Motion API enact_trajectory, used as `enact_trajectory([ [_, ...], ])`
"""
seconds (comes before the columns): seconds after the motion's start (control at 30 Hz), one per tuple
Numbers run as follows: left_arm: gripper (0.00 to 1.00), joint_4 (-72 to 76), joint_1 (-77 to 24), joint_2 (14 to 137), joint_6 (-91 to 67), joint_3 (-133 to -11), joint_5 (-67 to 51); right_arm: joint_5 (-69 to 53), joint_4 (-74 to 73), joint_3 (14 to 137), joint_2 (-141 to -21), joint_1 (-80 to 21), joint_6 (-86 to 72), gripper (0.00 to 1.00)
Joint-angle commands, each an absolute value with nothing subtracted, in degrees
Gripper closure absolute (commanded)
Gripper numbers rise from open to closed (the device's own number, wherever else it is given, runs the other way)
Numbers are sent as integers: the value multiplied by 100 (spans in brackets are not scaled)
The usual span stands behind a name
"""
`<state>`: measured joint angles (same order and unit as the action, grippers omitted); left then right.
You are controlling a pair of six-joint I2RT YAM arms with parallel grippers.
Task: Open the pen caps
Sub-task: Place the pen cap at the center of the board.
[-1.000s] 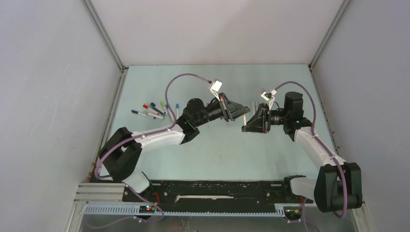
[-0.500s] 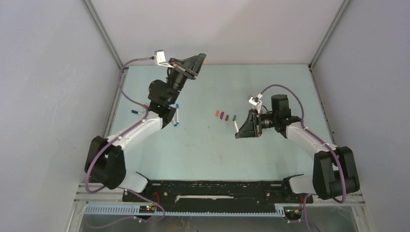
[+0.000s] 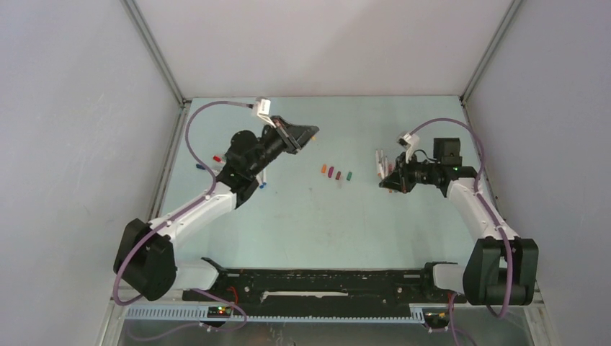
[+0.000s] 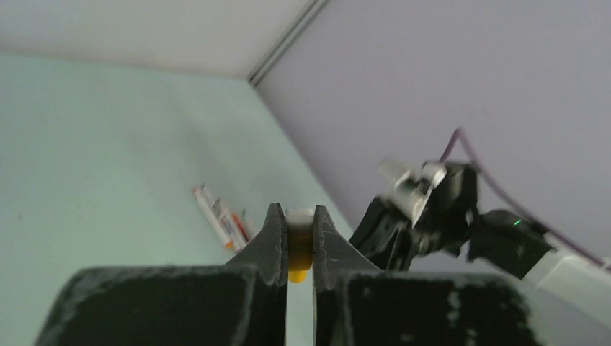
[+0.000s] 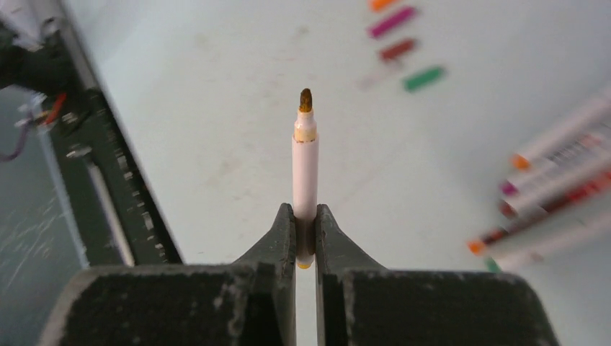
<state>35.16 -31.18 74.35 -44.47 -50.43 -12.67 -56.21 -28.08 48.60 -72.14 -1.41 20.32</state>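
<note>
The loose caps are in a row, so the yellow cap [image 4: 299,249] goes down next with my left gripper, to the right in the top view, for release beside the green one.
My left gripper [image 4: 296,213] is shut on a yellow pen cap [image 4: 299,249] and hangs above the table left of centre [image 3: 311,132]. My right gripper [image 5: 305,213] is shut on the tail of a white pen barrel [image 5: 305,173] whose brownish-yellow tip is bare. It sits low at the right [image 3: 385,182], beside a bunch of uncapped pens [image 3: 381,164]. Loose caps lie in a short row mid-table: orange [image 3: 323,169], purple [image 3: 330,172], dark red [image 3: 338,175] and green [image 3: 349,175].
Capped pens [image 3: 209,163] lie at the left, mostly hidden under my left arm. The uncapped bunch also shows in the right wrist view [image 5: 562,180] and the left wrist view [image 4: 220,220]. Grey walls enclose the table. A black rail [image 3: 324,285] runs along the near edge.
The grippers met mid-table, then parted. My left arm swung to the far side and has come back toward the centre with the cap. My right gripper carried the open pen right to the bunch.
</note>
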Motion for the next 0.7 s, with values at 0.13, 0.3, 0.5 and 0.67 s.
enact_trajectory([
  [0.13,97,979,-4024,8081,-3421,-5591,-909,-3245,-1658,4732,-7371,541,501,95],
  [0.3,97,153,-4379,9001,-3227,-6480,-596,-2707,-1372,4702,-7731,729,-307,93],
  [0.5,97,-461,-4675,9946,-3082,-7391,-427,-2807,-1392,4774,-8295,1035,-618,93],
  [0.67,96,-927,-4768,10706,-3028,-8121,-342,-2891,-1467,4873,-8698,1089,-660,93],
])
